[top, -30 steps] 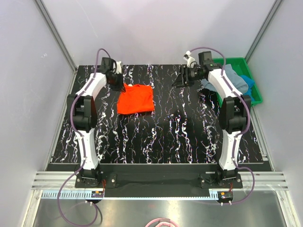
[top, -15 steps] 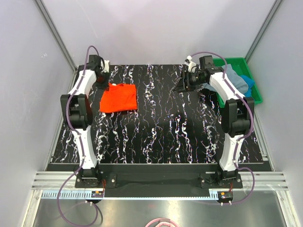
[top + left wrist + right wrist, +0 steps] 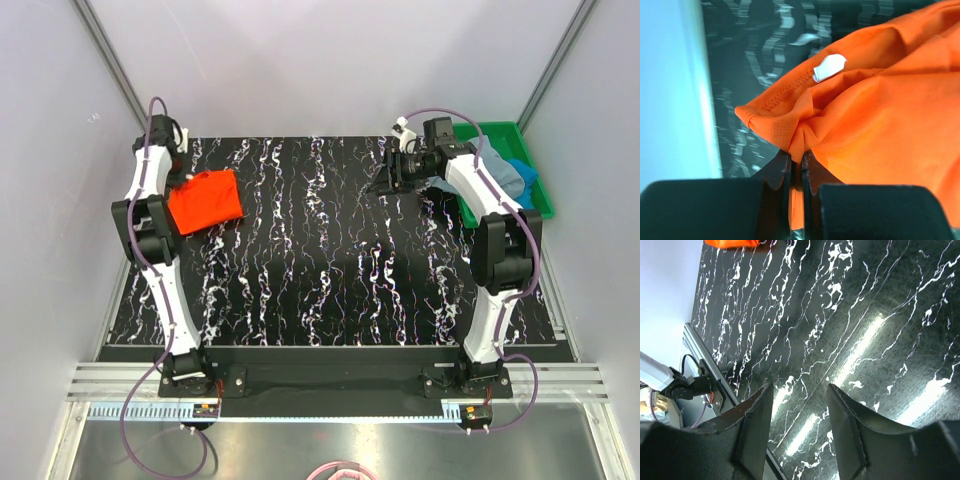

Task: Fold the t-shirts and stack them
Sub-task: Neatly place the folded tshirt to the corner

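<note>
I should move my left gripper to the left in the top view, over the bare part of the table beside the wall (image 3: 731, 137), and let go of the t-shirt, because the table shows there.
The folded bright orange t-shirt (image 3: 204, 199) lies at the table's far left edge. My left gripper (image 3: 178, 178) is shut on its far left hem; the left wrist view shows orange cloth (image 3: 875, 115) pinched between the black jaws (image 3: 796, 159), a white label (image 3: 830, 66) on the fabric above. A grey-blue t-shirt (image 3: 497, 168) and a bright blue t-shirt (image 3: 522, 172) lie bunched in the green tray (image 3: 502, 130) at the far right. My right gripper (image 3: 385, 177) hangs open over the bare table left of the tray; its fingers (image 3: 755, 425) hold nothing, and the orange shirt (image 3: 732, 242) shows at the top.
The black marbled table (image 3: 330, 270) runs between grey side walls. The left wall (image 3: 670, 90) stands very close beside the left gripper. The right arm (image 3: 480, 190) reaches across in front of the tray. A metal rail (image 3: 700, 370) borders the table's edge.
My left gripper has dragged the orange t-shirt leftward across the far side of the table to its left edge. The right gripper has barely shifted.
</note>
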You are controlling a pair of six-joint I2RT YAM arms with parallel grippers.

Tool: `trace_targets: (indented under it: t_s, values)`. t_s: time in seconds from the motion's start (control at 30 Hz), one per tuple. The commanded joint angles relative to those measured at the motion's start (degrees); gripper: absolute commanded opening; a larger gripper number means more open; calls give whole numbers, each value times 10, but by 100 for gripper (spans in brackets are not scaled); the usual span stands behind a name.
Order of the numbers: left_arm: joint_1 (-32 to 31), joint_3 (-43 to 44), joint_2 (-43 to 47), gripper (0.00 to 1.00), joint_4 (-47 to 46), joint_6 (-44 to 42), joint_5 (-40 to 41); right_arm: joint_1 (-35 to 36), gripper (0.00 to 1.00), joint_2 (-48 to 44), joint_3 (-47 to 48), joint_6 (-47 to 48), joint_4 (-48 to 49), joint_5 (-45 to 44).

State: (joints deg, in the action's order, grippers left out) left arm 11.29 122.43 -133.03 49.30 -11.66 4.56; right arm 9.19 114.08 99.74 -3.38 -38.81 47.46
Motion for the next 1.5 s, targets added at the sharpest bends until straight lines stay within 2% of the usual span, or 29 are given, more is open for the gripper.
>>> trace_targets:
  t_s: [0.0,0.23,0.57,0.87,0.9,0.97,1.13,1.23,1.3,1.37,1.47]
  values:
    - [16,41,-18,0,-24,-44,65,-2,55,-41,-12,5,9,-4]
    - [29,53,-39,0,-65,-74,139,-4,55,-51,-28,8,8,-8]
    - [27,103,-72,3,-134,-120,187,-4,55,-62,-53,3,15,-12]
    - [12,120,-101,13,-170,-136,214,-4,55,-69,-65,8,16,-15]
    - [8,120,-107,21,-178,-139,222,-4,55,-69,-66,7,16,-16]
    - [6,120,-111,27,-187,-142,230,-4,55,-70,-69,8,15,-16]
    - [-8,125,-112,78,-213,-127,272,-4,55,-69,-71,7,16,-14]
    - [-17,127,-90,95,-213,-98,284,-3,56,-74,-67,7,16,-21]
    - [-28,129,-59,99,-201,-76,277,-3,57,-80,-64,7,16,-29]
    - [-43,138,-36,99,-188,-39,259,-4,60,-92,-61,8,15,-42]
    - [-72,135,47,99,-135,9,195,-6,69,-113,-47,12,8,-87]
